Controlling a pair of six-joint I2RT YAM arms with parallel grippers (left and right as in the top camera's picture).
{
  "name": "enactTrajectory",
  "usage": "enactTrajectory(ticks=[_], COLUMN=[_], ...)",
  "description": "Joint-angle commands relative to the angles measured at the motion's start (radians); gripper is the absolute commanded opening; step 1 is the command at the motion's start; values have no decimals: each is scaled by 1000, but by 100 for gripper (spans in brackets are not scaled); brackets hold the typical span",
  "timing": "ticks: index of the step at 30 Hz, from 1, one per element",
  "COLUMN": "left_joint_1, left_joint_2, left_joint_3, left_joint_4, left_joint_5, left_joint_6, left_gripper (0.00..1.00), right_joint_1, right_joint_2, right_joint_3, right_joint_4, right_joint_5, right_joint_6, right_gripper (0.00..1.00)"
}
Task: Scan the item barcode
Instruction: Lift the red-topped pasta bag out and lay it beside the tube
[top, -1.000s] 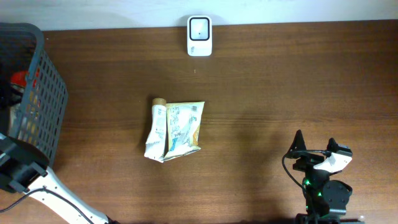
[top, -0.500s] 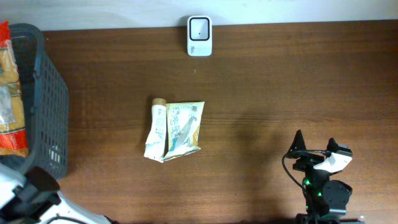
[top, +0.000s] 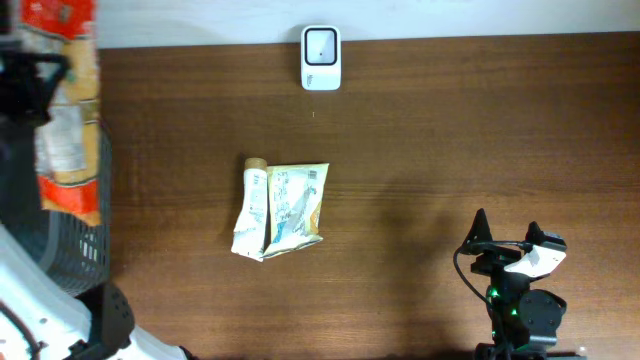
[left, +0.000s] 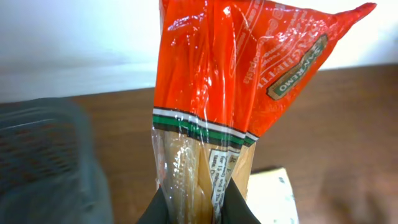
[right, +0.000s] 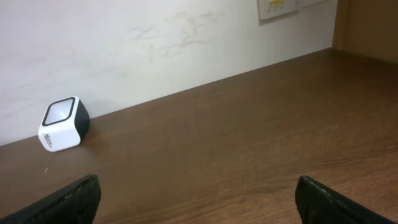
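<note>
The packet (top: 66, 120) still hangs above the basket, so my left gripper should go past the basket's edge and down over the white tube and pale pouch.
My left gripper (left: 199, 210) is shut on a long packet of spaghetti (left: 236, 81), orange-red at the top and clear lower down, with printed label text near my fingers. From overhead the packet (top: 66, 120) hangs above the basket at the far left, and the left gripper (top: 40, 72) shows as a dark shape across it. The white scanner (top: 321, 57) stands at the table's far edge, and it also shows in the right wrist view as the scanner (right: 64, 123) by the wall. My right gripper (top: 507, 225) rests open at the near right, with nothing between its fingers (right: 68, 199).
A dark mesh basket (top: 85, 230) stands at the left edge of the table. A white tube (top: 252, 208) and a pale pouch (top: 296, 205) lie side by side mid-table. A blurred pale object (left: 270, 196) lies beyond the packet in the left wrist view.
The left arm has risen out of the basket with the spaghetti packet, which now sits higher and further toward the table's far side. The right arm has not moved.
</note>
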Motion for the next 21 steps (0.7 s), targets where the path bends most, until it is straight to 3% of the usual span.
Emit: enactTrajectory(ticks=[1,5,10,16,21], left_joint_1=[-130,-288,-423,-484,-538], left_joint_2=[-23,33,114,167,168], left_joint_3=[26,18,-118,-362,-691], left_joint_4=[-16,-77,-46,73,273], left_joint_5=[-114,-306,-340,-342,-342], left_joint_6=[-109,-193,-209,-288,-344], left_gripper=[0,0,0,0,0], right_joint_1=[6,6,6,6,6], right_joint_2=[-4,-4,-4,-4,-4], right_joint_3=[-5,-5,-5,-5,-5], right_joint_4=[-7,-7,-7,-7,-7], right_joint_5=[6,5,6,6,6], right_joint_6=[6,6,6,6,6], right_gripper=[99,99,99,99,99])
